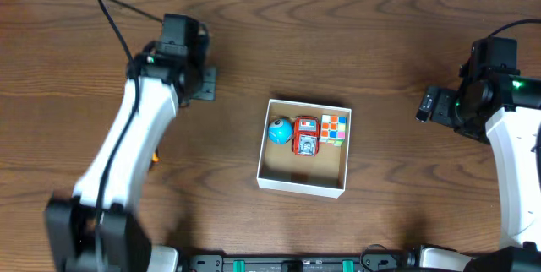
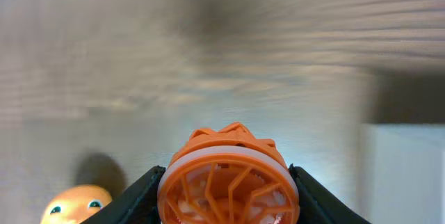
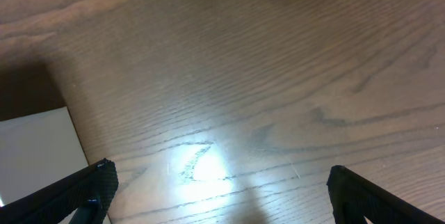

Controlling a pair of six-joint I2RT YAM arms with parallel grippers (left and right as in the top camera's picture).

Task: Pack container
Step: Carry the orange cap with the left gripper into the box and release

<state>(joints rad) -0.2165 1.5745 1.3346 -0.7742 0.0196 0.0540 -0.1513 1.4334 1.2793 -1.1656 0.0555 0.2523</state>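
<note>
The bottom of the box is bare on the colourful cube's near side (image 1: 329,163). Next, my left gripper needs to swing across and back, turn, and go down over that spot.
The container (image 1: 303,184) is a shallow square box with white walls and a tan inside, at the table's middle. A blue ball (image 1: 281,131), a red toy (image 1: 306,138) and a colourful cube (image 1: 334,128) lie along its far side. My left gripper (image 1: 203,84) is to the box's left, above the table. In the left wrist view it (image 2: 228,186) is shut on a round orange-and-white toy (image 2: 228,175). My right gripper (image 1: 428,104) is to the box's right. In the right wrist view it (image 3: 222,196) is open and empty over bare wood.
A small orange toy with a face (image 2: 75,206) lies on the table below the left gripper; a bit of it shows beside the left arm in the overhead view (image 1: 155,159). The box's white wall shows at the right of the left wrist view (image 2: 403,175) and at the left of the right wrist view (image 3: 35,151).
</note>
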